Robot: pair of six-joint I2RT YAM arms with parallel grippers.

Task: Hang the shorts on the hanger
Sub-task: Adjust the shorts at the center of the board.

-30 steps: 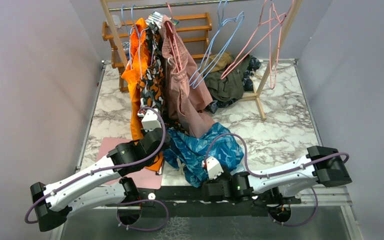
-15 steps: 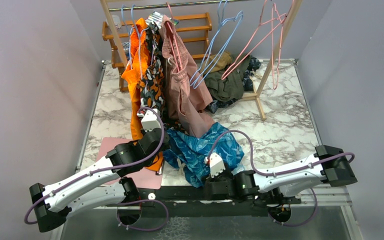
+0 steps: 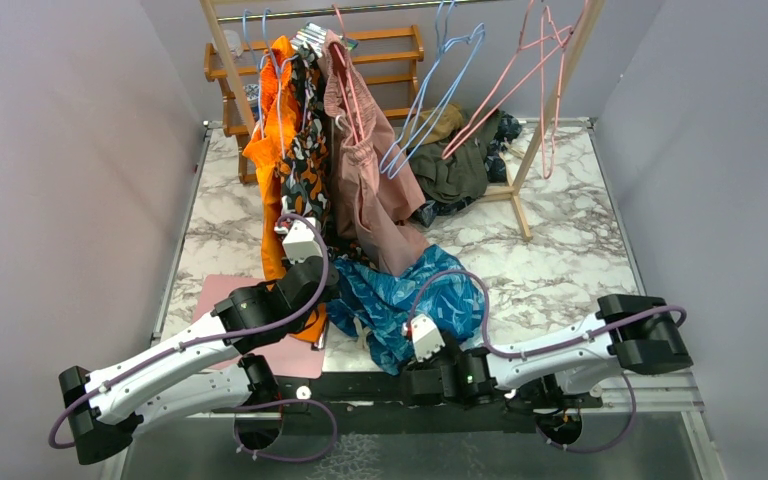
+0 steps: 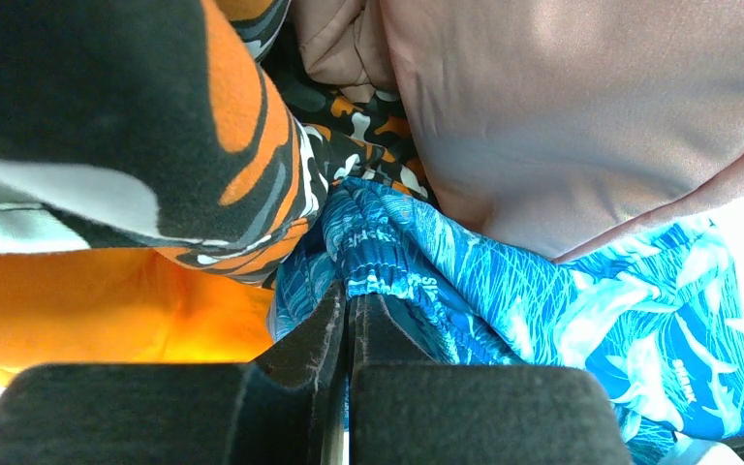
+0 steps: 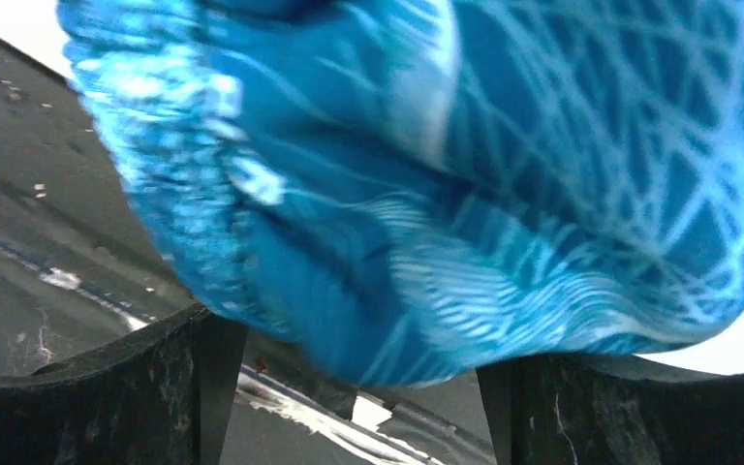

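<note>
My right gripper moves outward and to the right in the top view next, onto the waistband's loose end (image 3: 394, 361) (image 5: 295, 308), as my left gripper holds the waistband's other end.
The teal-blue shark-print shorts (image 3: 410, 295) lie bunched on the marble table near the front, below the hanging clothes. My left gripper (image 3: 328, 278) is shut on their gathered waistband, as the left wrist view (image 4: 349, 308) shows, with the shorts (image 4: 542, 300) spreading to the right. My right gripper (image 3: 422, 338) is at the shorts' near edge. In the right wrist view it is open (image 5: 358, 387), and a fold of the shorts (image 5: 446, 194) hangs just above and between the fingers (image 5: 155, 387). Thin pink hangers (image 3: 525, 80) hang empty on the rack at the back right.
Orange-black patterned shorts (image 3: 295, 150) and dusty-pink shorts (image 3: 365, 180) hang from the wooden rack (image 3: 222, 50), touching the teal shorts. Light blue hangers (image 3: 440, 90) hang beside them. An olive clothes pile (image 3: 455, 165) lies behind. A pink mat (image 3: 290, 355) lies under the left arm.
My right arm's elbow swung right, then back left, and the right gripper shifted slightly at the shorts' near edge. The left arm has not moved.
</note>
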